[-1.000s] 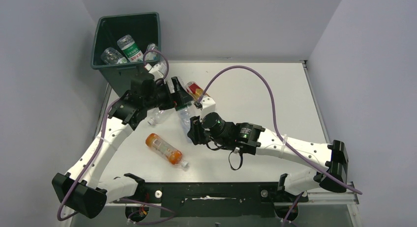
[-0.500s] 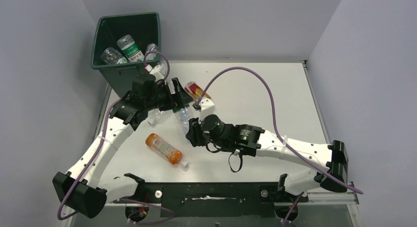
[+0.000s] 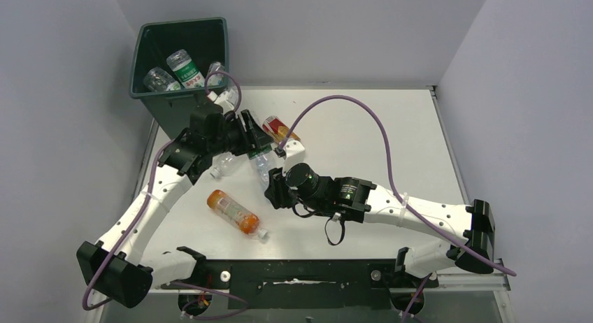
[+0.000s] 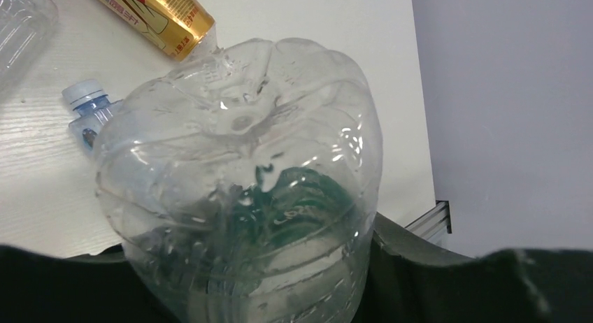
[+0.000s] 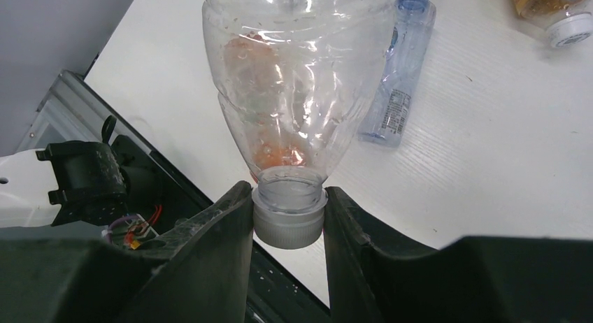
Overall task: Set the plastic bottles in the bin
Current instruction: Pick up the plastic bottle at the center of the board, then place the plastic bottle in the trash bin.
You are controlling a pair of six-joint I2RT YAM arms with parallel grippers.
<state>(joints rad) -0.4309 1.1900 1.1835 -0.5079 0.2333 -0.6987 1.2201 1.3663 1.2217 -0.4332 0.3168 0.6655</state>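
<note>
The bin's opening is outward of my left gripper and to the left in the top view. My left gripper should next swing outward over that opening and let go of the large bottle.
The dark green bin (image 3: 165, 106) stands at the table's far left corner with several clear bottles (image 3: 183, 68) inside. My left gripper (image 3: 246, 137) hangs just right of the bin. In the left wrist view the left gripper (image 4: 259, 284) is shut on a large clear bottle (image 4: 238, 169) that fills the picture. My right gripper (image 3: 274, 189) is mid-table. In the right wrist view the right gripper (image 5: 288, 218) is shut on the white cap of a clear bottle (image 5: 301, 78). An orange bottle (image 3: 236, 212) lies in front, and a red-and-gold bottle (image 3: 278, 128) behind.
A slim blue-capped clear bottle (image 5: 397, 78) lies on the table, and an amber bottle with a white cap (image 5: 559, 12) beyond it. Another clear bottle (image 3: 225, 166) lies under the left arm. The two grippers are close together. A purple cable (image 3: 349, 99) arcs over the table's middle.
My left gripper has shut on the large clear bottle. My right gripper, still holding its bottle by the cap, has shifted slightly left.
</note>
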